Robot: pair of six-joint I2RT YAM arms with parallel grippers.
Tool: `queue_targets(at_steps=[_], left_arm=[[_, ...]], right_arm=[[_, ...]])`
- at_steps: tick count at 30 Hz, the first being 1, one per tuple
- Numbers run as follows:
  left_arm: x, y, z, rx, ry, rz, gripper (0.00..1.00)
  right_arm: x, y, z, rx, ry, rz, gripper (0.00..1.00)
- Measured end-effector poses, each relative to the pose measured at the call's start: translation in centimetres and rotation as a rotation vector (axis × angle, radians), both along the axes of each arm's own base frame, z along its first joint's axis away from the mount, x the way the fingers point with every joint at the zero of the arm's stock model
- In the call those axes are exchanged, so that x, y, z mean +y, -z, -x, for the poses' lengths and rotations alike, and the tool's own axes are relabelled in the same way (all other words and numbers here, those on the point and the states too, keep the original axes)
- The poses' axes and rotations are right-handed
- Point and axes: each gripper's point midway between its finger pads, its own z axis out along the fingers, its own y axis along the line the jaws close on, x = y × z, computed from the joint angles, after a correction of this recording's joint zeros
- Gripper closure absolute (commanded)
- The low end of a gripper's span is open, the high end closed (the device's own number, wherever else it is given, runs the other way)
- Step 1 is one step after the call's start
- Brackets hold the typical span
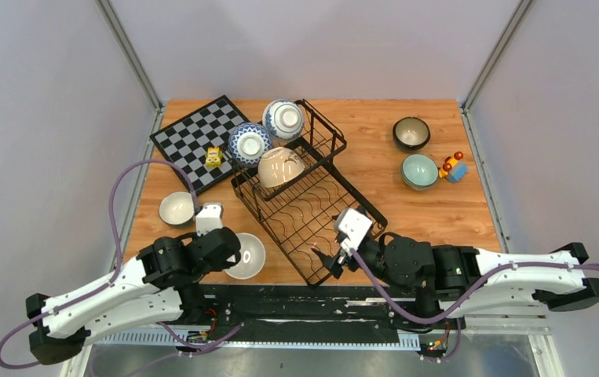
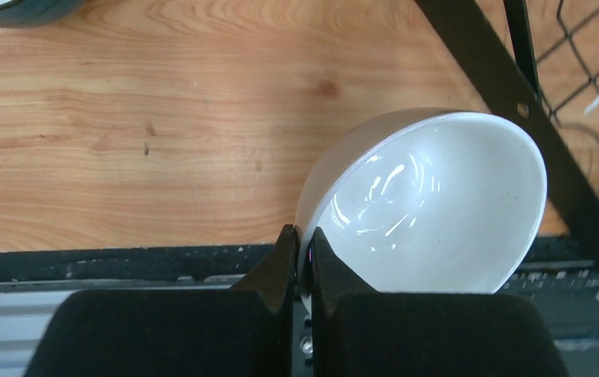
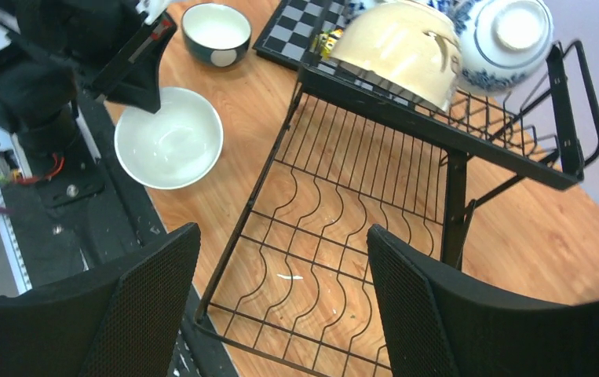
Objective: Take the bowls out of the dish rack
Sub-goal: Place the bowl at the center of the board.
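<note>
My left gripper moves outward toward the dark-rimmed bowl next and lowers to release the white bowl point(image 1: 249, 256) on the bare wood beside the rack, since that wood is empty.
The black wire dish rack point(image 1: 323, 206) stands mid-table. Its upper basket holds a beige bowl point(image 1: 282, 166) and two blue-and-white bowls point(image 1: 284, 119) point(image 1: 249, 144), all tipped over. My left gripper point(image 1: 231, 250) is shut on the rim of a white bowl point(image 1: 249, 256), which is tilted low over the wood just left of the rack; in the left wrist view the fingers point(image 2: 286, 255) pinch the bowl's point(image 2: 429, 204) wall. My right gripper point(image 1: 330, 263) is open and empty above the near corner of the rack's bare lower tray point(image 3: 335, 236).
A dark-rimmed bowl point(image 1: 177, 208) sits upright at the left. A dark bowl point(image 1: 411, 132) and a pale teal bowl point(image 1: 420, 170) sit at the right beside a small colourful toy point(image 1: 453, 167). A checkerboard point(image 1: 202, 140) with a yellow toy point(image 1: 213, 157) lies at the back left.
</note>
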Motion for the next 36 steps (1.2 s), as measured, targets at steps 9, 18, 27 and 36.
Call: queue_targets(at_steps=[9,18,27,36], left_arm=[[1.6,4.5,-2.3,-0.002,-0.278,0.039,1.0],[3.5,4.6,-4.3,-0.087,-0.505,0.149,1.0],[5.7,6.4,-5.2,-0.083,-0.678,0.18,1.0],[5.1,6.4,-5.9,-0.072,-0.69,0.225,0.44]], right_arm=[[-1.1,2.0,-2.6,0.127,0.115,-0.088,0.2],[-0.5,3.4,-2.2,0.2,0.116,-0.119,0.18],[-1.4,3.9,-4.6,0.305,0.245,-0.196,0.17],[-1.5,-0.6,-6.6,0.409,0.292,-0.366,0.18]])
